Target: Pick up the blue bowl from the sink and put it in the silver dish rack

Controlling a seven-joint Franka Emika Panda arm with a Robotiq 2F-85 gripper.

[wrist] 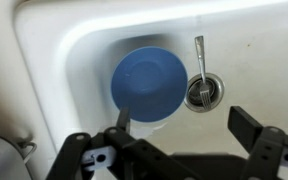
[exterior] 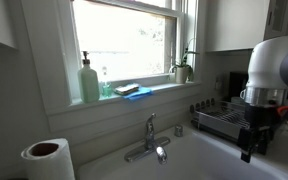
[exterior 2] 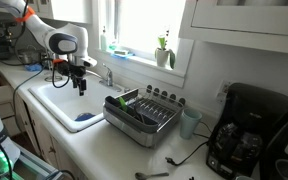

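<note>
My gripper is going down into the sink next, turning slightly as I lower it onto the blue bowl's rim by the drain.
The blue bowl [wrist: 149,84] lies in the white sink [wrist: 254,70], round and plain, seen from above in the wrist view. Its edge also shows in the sink's near corner in an exterior view [exterior 2: 85,118]. My gripper [wrist: 184,125] hangs open above the basin, empty, with the bowl just beyond its left finger. In both exterior views it [exterior 2: 79,82] [exterior: 252,142] hovers over the sink. The silver dish rack [exterior 2: 141,115] stands on the counter beside the sink and also shows in an exterior view [exterior: 219,120].
A fork [wrist: 200,62] lies by the drain [wrist: 203,91] next to the bowl. A chrome faucet [exterior: 150,143] stands at the sink's back. A soap bottle [exterior: 89,82] and plant [exterior: 182,68] sit on the sill. A coffee maker [exterior 2: 246,135] is past the rack.
</note>
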